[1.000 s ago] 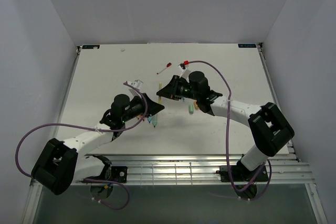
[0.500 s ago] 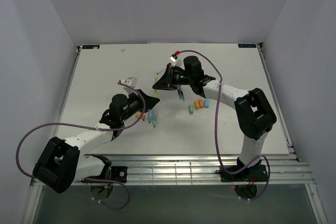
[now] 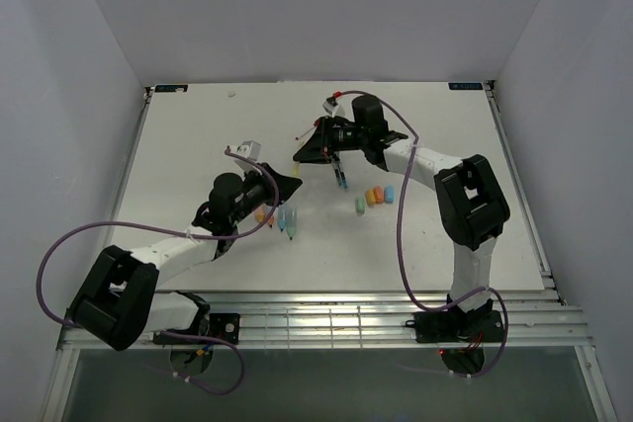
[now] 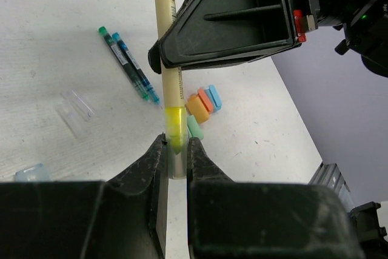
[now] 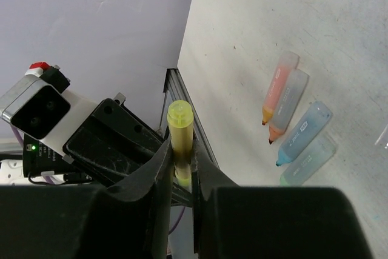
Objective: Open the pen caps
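Observation:
My left gripper will move away from the yellow pen's body and down to the tabletop beside the small clear pieces, to let go of the clear cap where similar ones lie.
A yellow pen (image 4: 165, 34) hangs above the table, held by both grippers. My left gripper (image 4: 176, 145) is shut on its lower end, where a clear tip covers the yellow nib. My right gripper (image 5: 180, 163) is shut across the barrel higher up, with the pen's round yellow end (image 5: 180, 115) sticking out past its fingers. From above, the left gripper (image 3: 294, 185) and right gripper (image 3: 297, 156) are close together on the pen (image 3: 297, 167). Four loose pen caps lie on the table: one green (image 3: 360, 205), two orange (image 3: 373, 198) and one blue (image 3: 388, 193).
Uncapped highlighter barrels, two orange (image 5: 284, 92), one blue (image 5: 306, 131) and one green (image 5: 310, 162), lie side by side below the left gripper. Two thin blue-green pens (image 4: 128, 65) lie near the caps. Small clear pieces (image 4: 76, 110) rest on the white table (image 3: 198, 135).
Both grippers have moved toward the back of the table, staying together. The right arm's elbow has swung in and left, uncovering the four caps. Both grips stay shut.

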You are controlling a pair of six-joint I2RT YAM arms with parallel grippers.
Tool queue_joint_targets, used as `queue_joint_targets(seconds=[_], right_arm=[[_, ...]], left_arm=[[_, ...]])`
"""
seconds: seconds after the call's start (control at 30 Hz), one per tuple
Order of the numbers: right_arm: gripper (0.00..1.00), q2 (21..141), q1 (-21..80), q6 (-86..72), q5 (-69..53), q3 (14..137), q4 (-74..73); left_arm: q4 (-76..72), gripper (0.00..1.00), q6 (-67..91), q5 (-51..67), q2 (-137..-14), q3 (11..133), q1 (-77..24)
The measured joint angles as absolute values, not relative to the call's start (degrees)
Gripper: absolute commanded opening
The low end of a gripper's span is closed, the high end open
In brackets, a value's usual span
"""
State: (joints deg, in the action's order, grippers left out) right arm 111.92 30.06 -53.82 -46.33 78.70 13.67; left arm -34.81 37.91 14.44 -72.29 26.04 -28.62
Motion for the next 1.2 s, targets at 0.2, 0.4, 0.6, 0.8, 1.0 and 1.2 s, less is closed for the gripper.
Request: queue_joint_targets(seconds=[0.2,0.4,0.6,0.8,1.0,1.2], right_arm=[[0.08,115.5,25.3,-60.8,-37.9,78.8,31.2],[0.08,115.6,19.4,-65.6,-33.3,78.2,46.0],[0.08,111.0,21.5,-59.6,-33.0,74.6,38.3],[0.08,109.5,20.9,-42.9,-26.4,82.8,11.1],[0.08,109.9,19.4,-31.0,-20.8,85.3,-4.9],[0.08,112.8,18.7,-25.1,-19.6,85.3,-12.0]], left_arm=[[-37.4,0.0,38.2,28.5,-72.8,21.7,-30.1],[-45.1,0.0,42.8,42.2,-73.9,18.2,-29.7],[-42.7,0.0,43.3,40.7,-72.8,19.2,-28.2],[-23.3,0.0,37.2,27.0,-73.7,31.4,-28.2],[-12.1,0.0,30.9,14.9,-80.6,42.0,-27.6],[-6.9,0.0,27.4,9.8,-87.6,44.2,-26.6]])
